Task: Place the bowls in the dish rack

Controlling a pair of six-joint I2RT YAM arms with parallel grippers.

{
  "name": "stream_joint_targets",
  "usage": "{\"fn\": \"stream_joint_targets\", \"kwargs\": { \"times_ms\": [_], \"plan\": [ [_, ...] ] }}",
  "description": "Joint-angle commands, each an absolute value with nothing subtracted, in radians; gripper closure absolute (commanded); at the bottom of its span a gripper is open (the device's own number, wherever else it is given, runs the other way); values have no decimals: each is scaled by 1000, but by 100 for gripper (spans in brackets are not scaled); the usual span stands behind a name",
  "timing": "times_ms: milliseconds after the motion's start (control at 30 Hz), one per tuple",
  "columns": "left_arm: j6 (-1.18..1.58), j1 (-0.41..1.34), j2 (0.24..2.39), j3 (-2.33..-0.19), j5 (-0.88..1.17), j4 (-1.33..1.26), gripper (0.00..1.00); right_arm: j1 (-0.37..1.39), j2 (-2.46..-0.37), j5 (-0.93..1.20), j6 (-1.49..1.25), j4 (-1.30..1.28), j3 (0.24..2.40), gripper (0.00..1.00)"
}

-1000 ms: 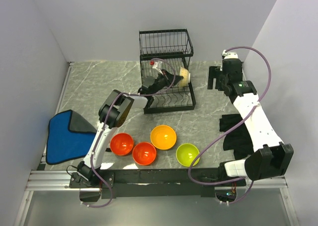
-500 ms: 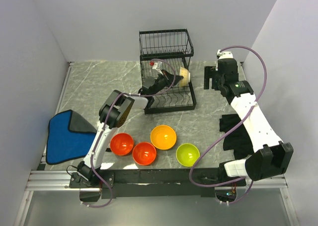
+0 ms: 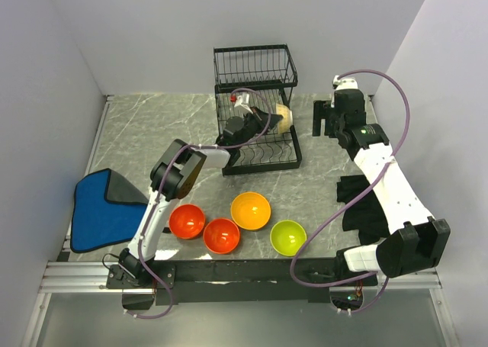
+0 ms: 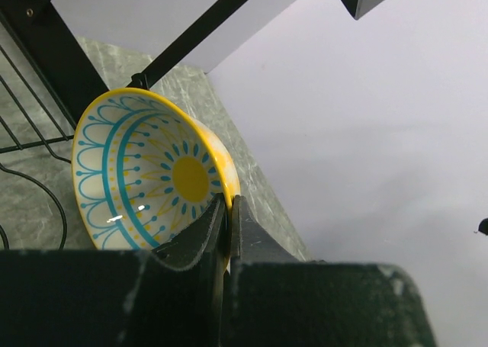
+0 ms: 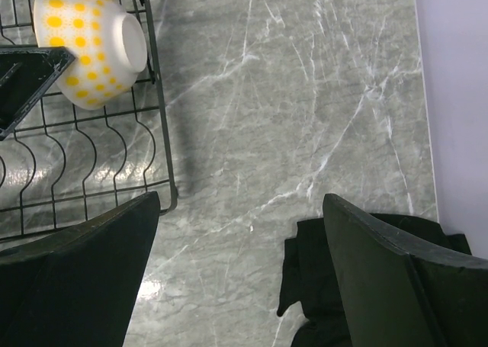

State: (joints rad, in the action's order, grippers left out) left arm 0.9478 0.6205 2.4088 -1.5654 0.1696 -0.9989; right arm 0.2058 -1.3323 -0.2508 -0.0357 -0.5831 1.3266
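I will lower my left gripper first to get the cream patterned bowl point(image 4: 145, 171) down among the wires, as the bowl is tilted on its side over the slotted base.
My left gripper point(image 3: 267, 120) reaches into the lower tier of the black wire dish rack point(image 3: 256, 76) and is shut on the rim of the cream patterned bowl point(image 4: 145, 171), which also shows in the top view point(image 3: 284, 117) and the right wrist view point(image 5: 91, 42), tilted on its side over the slotted base. Two red-orange bowls point(image 3: 187, 221) point(image 3: 222, 236), an orange bowl point(image 3: 251, 210) and a lime green bowl point(image 3: 288, 237) sit on the table near its front edge. My right gripper point(image 3: 320, 120) is open and empty, above the table right of the rack. The blue bowl is not in view.
A blue folded cloth point(image 3: 103, 210) lies at the left edge. A black cloth point(image 3: 364, 206) lies on the table under my right arm, and also shows in the right wrist view point(image 5: 313, 286). Walls close in on three sides.
My left gripper has shifted slightly back and right inside the rack with the patterned bowl. My right gripper moved a little to the left, towards the rack.
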Motion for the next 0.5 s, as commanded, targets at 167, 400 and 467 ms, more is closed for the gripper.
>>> {"fn": "stream_joint_targets", "kwargs": {
  "times_ms": [167,400,467],
  "plan": [
    [948,614,2424,-1525,126,-772,99,225,-1319,-268,-34,-543,1341,4],
    [943,604,2411,-1491,130,-782,99,242,-1341,-279,-23,-538,1361,4],
    [946,604,2416,-1499,121,-769,99,247,-1345,-279,-25,-534,1361,4]
  ]
}}
